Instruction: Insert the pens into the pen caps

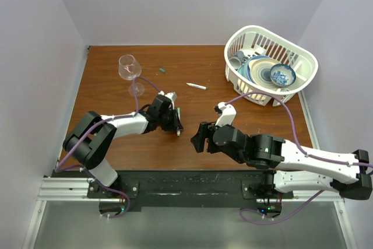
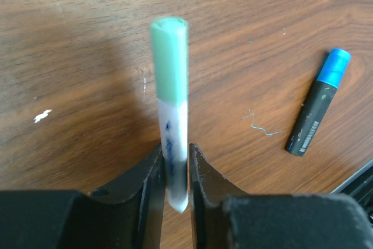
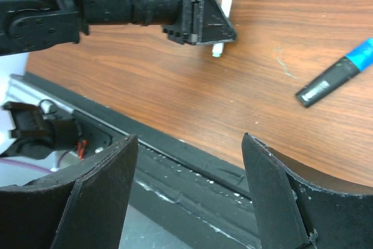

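My right gripper moves outward and down onto the pen's basket-side end [image 1: 201, 87] next, because the second white pen lies apart from the loose green cap.
My left gripper [image 2: 175, 151] is shut on a white pen [image 2: 173, 138] that carries a green cap [image 2: 170, 59] on its far end; it holds the pen just above the wood. The black marker [image 2: 308, 122] lies on the table to the right with the blue cap [image 2: 335, 66] on it. My right gripper [image 3: 189, 139] is open and empty near the table's front edge, facing the left gripper [image 1: 176, 125]; the marker also shows in the right wrist view [image 3: 326, 83]. A second white pen [image 1: 196, 86] and a loose green cap [image 1: 162, 70] lie farther back.
A wine glass [image 1: 130, 69] stands at the back left. A white basket [image 1: 303, 56] with dishes sits at the back right. The black rail [image 3: 192, 167] along the front edge lies under my right gripper [image 1: 199, 137].
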Motion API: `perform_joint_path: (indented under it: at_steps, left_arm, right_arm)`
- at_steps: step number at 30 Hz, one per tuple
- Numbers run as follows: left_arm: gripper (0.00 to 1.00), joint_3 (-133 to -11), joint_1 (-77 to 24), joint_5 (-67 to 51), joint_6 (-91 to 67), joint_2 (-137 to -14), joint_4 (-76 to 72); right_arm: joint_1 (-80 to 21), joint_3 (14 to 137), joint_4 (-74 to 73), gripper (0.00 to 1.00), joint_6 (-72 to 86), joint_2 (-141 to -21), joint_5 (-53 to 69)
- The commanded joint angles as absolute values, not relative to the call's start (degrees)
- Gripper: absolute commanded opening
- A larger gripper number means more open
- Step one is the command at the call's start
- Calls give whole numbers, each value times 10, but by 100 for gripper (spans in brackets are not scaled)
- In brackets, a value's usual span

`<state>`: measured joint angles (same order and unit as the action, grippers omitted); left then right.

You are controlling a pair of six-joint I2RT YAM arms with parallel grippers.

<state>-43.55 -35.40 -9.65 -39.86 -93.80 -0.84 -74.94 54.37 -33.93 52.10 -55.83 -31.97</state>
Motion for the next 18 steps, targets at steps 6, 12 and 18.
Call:
perform_joint_path:
  at_steps: [6,12,18]
  left_arm:
    - [38,-441,-358,-77,-413,-948,21]
    - [42,-459,-358,-61,-413,-882,65]
    - [54,-447,-356,-2,-374,-738,108]
  right_arm:
    - [-740,585,-387,76,515,-574,-374]
    - [-680,607,-379,74,460,-586,-325]
    - [-513,647,-341,73,341,-655,-210]
